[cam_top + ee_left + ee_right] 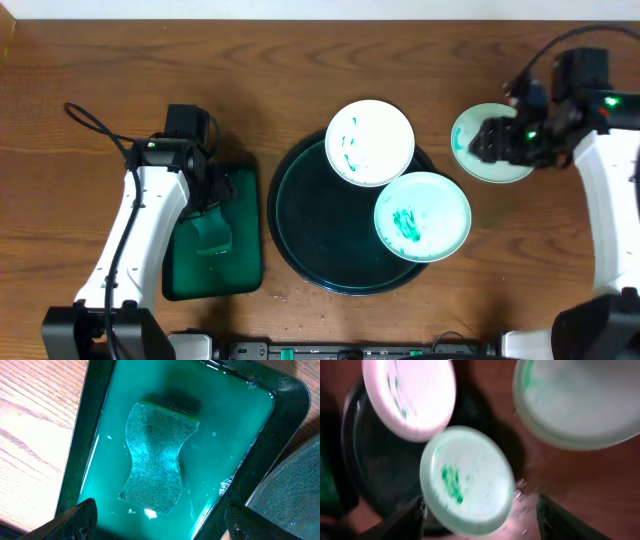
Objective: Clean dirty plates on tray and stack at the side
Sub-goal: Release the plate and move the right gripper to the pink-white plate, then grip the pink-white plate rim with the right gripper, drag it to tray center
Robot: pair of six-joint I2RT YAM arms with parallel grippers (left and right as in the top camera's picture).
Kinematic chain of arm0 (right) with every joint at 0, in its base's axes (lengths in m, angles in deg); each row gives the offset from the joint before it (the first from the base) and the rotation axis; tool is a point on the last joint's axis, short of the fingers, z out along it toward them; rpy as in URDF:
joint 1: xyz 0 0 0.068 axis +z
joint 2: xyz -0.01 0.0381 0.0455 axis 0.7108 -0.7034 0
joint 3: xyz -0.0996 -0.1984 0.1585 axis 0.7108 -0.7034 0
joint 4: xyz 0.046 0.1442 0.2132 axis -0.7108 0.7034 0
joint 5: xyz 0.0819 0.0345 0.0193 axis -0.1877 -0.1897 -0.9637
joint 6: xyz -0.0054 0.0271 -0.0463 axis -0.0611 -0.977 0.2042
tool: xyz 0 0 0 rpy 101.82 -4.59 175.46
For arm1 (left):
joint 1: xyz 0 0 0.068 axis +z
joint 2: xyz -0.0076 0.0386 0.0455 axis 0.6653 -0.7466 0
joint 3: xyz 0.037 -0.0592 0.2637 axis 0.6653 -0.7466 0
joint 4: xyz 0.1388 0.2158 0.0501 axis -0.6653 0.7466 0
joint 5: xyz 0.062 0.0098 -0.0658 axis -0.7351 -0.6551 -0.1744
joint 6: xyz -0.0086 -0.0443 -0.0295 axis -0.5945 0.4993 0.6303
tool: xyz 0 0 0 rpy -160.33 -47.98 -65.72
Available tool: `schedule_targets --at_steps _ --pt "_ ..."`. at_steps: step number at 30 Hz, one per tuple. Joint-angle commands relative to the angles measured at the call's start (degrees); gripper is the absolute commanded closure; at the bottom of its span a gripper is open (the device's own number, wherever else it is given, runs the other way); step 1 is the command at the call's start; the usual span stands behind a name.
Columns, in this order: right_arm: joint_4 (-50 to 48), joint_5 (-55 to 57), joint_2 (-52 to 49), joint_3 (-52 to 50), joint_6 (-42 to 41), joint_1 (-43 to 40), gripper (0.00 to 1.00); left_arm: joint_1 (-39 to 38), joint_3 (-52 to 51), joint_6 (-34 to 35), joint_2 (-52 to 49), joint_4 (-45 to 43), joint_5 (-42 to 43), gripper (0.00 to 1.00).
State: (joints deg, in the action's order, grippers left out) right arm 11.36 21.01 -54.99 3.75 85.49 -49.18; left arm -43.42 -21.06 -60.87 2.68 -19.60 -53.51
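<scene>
The smeared plate's outer rim (468,222) sticks out past the round tray (300,215). My right gripper should move back and down onto that rim next, toward the left in the overhead view.
The round dark tray (300,215) lies mid-table. One white plate (370,143) with green streaks rests on its far rim. A second plate (422,216), with a green smear, sits on its right rim. A third plate (478,163) lies on the table to the right, partly under my right gripper (492,140). In the blurred right wrist view the gripper (480,520) is open and holds nothing; all three plates (410,395) (467,480) (575,402) show. My left gripper (160,527) hangs open over a sponge (155,457).
A rectangular green tray (245,270) left of the round tray holds greenish water and the sponge; its dark rim (95,420) borders bare wood. A black cable (95,120) loops at the far left. Small drops of water lie near the table's front edge.
</scene>
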Motion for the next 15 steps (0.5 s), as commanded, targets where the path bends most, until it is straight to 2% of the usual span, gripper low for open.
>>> schedule_targets --at_steps 1,11,15 --pt "-0.1 -1.9 -1.1 -4.7 -0.2 1.4 0.30 0.0 -0.1 -0.3 0.5 0.0 -0.1 0.18" --pt "-9.2 -2.2 -1.1 -17.9 -3.8 1.5 0.31 0.0 -0.1 -0.3 0.5 -0.1 -0.1 0.18" --pt "-12.1 -2.2 -1.1 -21.2 -5.2 1.5 0.36 0.0 -0.1 -0.3 0.5 -0.1 -0.1 0.18"
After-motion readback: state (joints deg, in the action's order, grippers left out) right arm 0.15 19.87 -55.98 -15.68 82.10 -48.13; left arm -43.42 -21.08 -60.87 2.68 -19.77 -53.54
